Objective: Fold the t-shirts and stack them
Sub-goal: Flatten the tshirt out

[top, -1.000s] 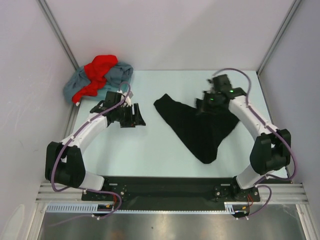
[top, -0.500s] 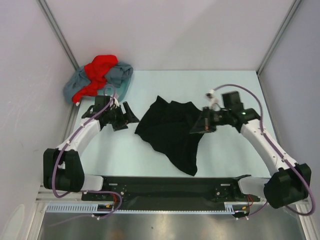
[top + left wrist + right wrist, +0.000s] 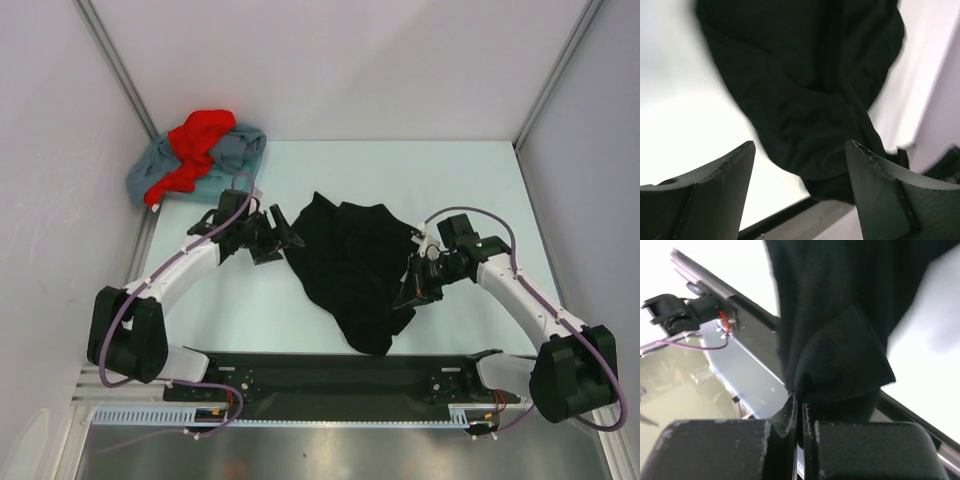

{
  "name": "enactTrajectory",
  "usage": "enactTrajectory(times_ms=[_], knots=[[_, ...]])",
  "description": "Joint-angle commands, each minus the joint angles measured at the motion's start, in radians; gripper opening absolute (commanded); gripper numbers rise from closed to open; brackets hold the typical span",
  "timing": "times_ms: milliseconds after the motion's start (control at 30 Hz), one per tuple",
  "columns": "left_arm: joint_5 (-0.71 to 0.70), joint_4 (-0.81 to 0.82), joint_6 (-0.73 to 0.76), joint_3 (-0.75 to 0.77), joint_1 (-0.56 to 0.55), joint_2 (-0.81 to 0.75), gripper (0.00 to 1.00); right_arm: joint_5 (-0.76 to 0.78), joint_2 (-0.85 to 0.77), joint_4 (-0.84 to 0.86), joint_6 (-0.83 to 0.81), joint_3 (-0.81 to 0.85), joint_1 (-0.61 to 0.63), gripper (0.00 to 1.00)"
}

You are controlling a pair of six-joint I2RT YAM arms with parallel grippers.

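Note:
My right gripper carries the fold across the black t-shirt toward the left in the top view next, to the t-shirt's opposite edge. It then releases it, as the t-shirt lies crumpled.
The black t-shirt (image 3: 350, 265) lies crumpled in the middle of the table; no logo shows. My right gripper (image 3: 413, 288) is shut on its right edge and holds a fold of the cloth (image 3: 840, 365) between the fingers. My left gripper (image 3: 285, 236) is open and empty just left of the black shirt's upper left edge, with the shirt (image 3: 805, 90) in front of its jaws. The red t-shirt (image 3: 195, 145) lies bunched on top of the grey-blue t-shirt (image 3: 235, 150) at the far left corner.
White enclosure walls stand at the left, back and right. A black base rail (image 3: 340, 375) runs along the near edge, and the black shirt's lower tip reaches it.
My right gripper has pulled the black shirt's edge down toward the near side, bunching the cloth. My left gripper has moved right, up to the shirt's left edge.

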Motion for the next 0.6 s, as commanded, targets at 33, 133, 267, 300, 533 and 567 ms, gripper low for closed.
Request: enactTrajectory(times_ms=[33, 133, 267, 300, 533, 567], knots=[[-0.33, -0.202, 0.043, 0.139, 0.036, -0.098, 0.79, -0.133, 0.122, 0.258, 0.06, 0.145, 0.139, 0.0], [-0.433, -0.319, 0.013, 0.134, 0.154, -0.153, 0.8, -0.204, 0.365, 0.337, -0.004, 0.399, 0.353, 0.0], [-0.668, -0.473, -0.023, 0.137, 0.227, -0.207, 0.84, -0.371, 0.812, -0.117, -0.318, 0.976, 0.555, 0.01], [-0.678, -0.473, -0.021, 0.118, 0.227, -0.215, 0.85, -0.393, 0.839, -0.067, -0.281, 1.001, 0.563, 0.06], [-0.353, -0.313, 0.187, 0.027, 0.238, -0.197, 0.86, -0.291, 0.7, 0.023, -0.23, 0.79, 0.479, 0.5], [-0.284, -0.249, 0.201, 0.016, 0.237, -0.193, 0.87, -0.225, 0.655, 0.058, -0.184, 0.734, 0.454, 0.55]])
